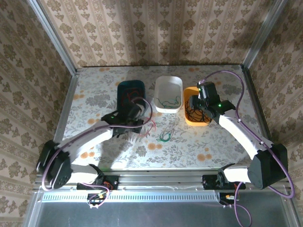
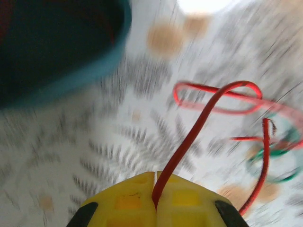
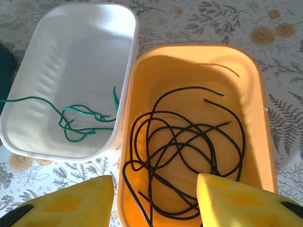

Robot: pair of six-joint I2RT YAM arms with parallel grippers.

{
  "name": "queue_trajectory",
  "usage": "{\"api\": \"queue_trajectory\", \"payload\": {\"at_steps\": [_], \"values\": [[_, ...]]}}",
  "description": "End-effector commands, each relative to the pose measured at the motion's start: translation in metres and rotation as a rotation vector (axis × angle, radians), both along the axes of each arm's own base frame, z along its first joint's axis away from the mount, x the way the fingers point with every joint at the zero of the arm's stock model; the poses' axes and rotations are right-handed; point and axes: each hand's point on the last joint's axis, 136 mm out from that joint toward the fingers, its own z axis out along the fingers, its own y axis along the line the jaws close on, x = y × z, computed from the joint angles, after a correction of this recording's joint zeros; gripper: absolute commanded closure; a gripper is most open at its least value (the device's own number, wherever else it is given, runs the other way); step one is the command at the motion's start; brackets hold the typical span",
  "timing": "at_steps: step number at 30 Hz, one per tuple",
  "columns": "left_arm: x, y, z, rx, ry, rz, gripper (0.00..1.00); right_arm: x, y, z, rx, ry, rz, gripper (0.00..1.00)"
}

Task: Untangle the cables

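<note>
The red cable (image 1: 152, 125) goes outward in my left gripper over the inside of the teal tray (image 1: 131, 87) next for release there, since other red cable already lies in it.
My left gripper (image 2: 156, 182) is shut on a red cable (image 2: 199, 123), which rises from the yellow jaws and loops to the right over the table. A green cable (image 2: 279, 151) lies on the table beyond the red loops at the right edge. From above, the left gripper (image 1: 137, 114) sits just below the teal tray (image 1: 131, 87), with the red cable (image 1: 152, 125) and the green cable (image 1: 164, 137) on the table beside it. My right gripper (image 3: 155, 182) hangs open over black cables (image 3: 189, 142) coiled in the orange tray (image 3: 255, 118), holding nothing.
A white tray (image 3: 128, 47) with a green cable (image 3: 78, 120) in it stands between the teal and orange trays. The three trays line the back of the flowered table (image 1: 213, 146). A metal frame rail (image 1: 71, 99) borders the left side.
</note>
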Motion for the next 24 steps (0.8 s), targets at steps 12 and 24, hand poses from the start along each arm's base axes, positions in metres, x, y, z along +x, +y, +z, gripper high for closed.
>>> {"api": "queue_trajectory", "payload": {"at_steps": [12,24], "values": [[0.146,0.069,0.097,-0.186,-0.206,0.322,1.00,0.005,0.003,0.015,0.027,-0.034,0.006,0.49],[0.200,0.045,0.042,-0.066,-0.183,0.297,0.29,-0.011,0.025,0.016,0.069,0.003,0.139,0.49]]}}
